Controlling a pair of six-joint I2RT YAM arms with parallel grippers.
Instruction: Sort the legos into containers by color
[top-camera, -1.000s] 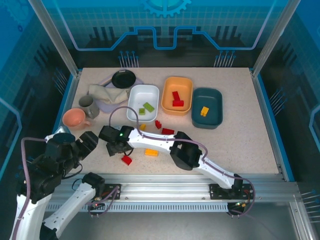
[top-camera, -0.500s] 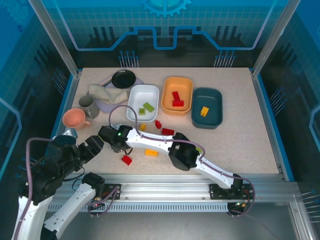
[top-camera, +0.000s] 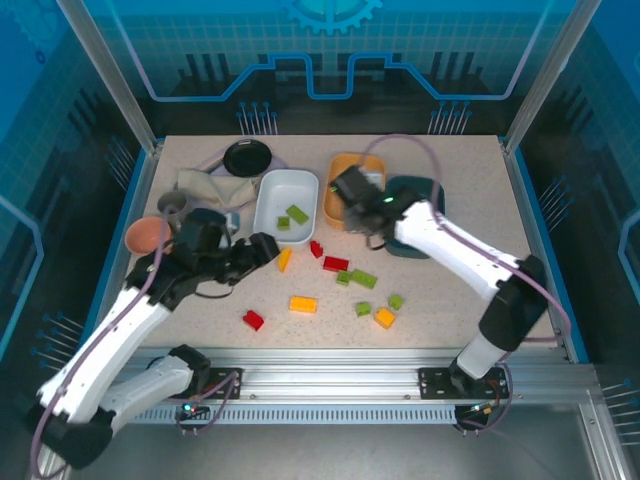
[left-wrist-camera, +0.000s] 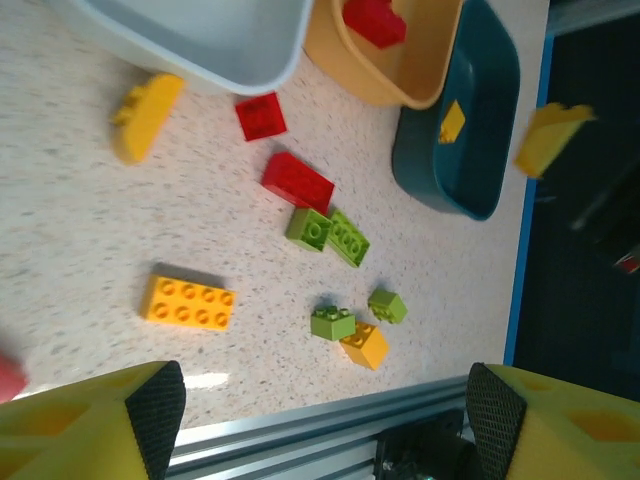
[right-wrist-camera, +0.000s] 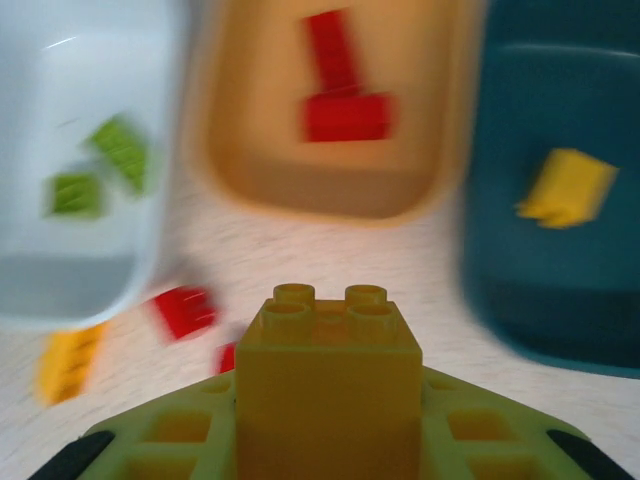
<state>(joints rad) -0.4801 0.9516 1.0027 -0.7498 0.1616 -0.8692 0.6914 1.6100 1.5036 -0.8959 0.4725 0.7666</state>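
I should swing my right gripper sideways over the teal tub and release my lego there, because the tub is beside the gripper and already has a yellow lego in it.
My right gripper (right-wrist-camera: 328, 400) is shut on a yellow lego (right-wrist-camera: 328, 360), hovering at the front of the orange tub (top-camera: 345, 160), beside the teal tub (top-camera: 425, 188). Red legos (right-wrist-camera: 345, 115) lie in the orange tub (right-wrist-camera: 330, 190), a yellow one (right-wrist-camera: 565, 188) in the teal tub (right-wrist-camera: 540, 300), and green ones (top-camera: 296, 213) in the white tub (top-camera: 270, 190). My left gripper (top-camera: 265, 248) stands open over the table next to a yellow lego (top-camera: 284, 260). Loose red (left-wrist-camera: 297, 182), green (left-wrist-camera: 333, 322) and orange legos (left-wrist-camera: 188, 302) lie ahead of its fingers (left-wrist-camera: 150, 420).
At the back left are a pink mug (top-camera: 145, 235), a grey cup (top-camera: 172, 205), a crumpled cloth (top-camera: 205, 185) and a black round dish (top-camera: 247, 157). The metal rail (left-wrist-camera: 300, 440) runs along the near table edge.
The right arm has left the table's left side and swung up to the tubs, now shut on a yellow lego. The left arm has reached forward over the table by the mug.
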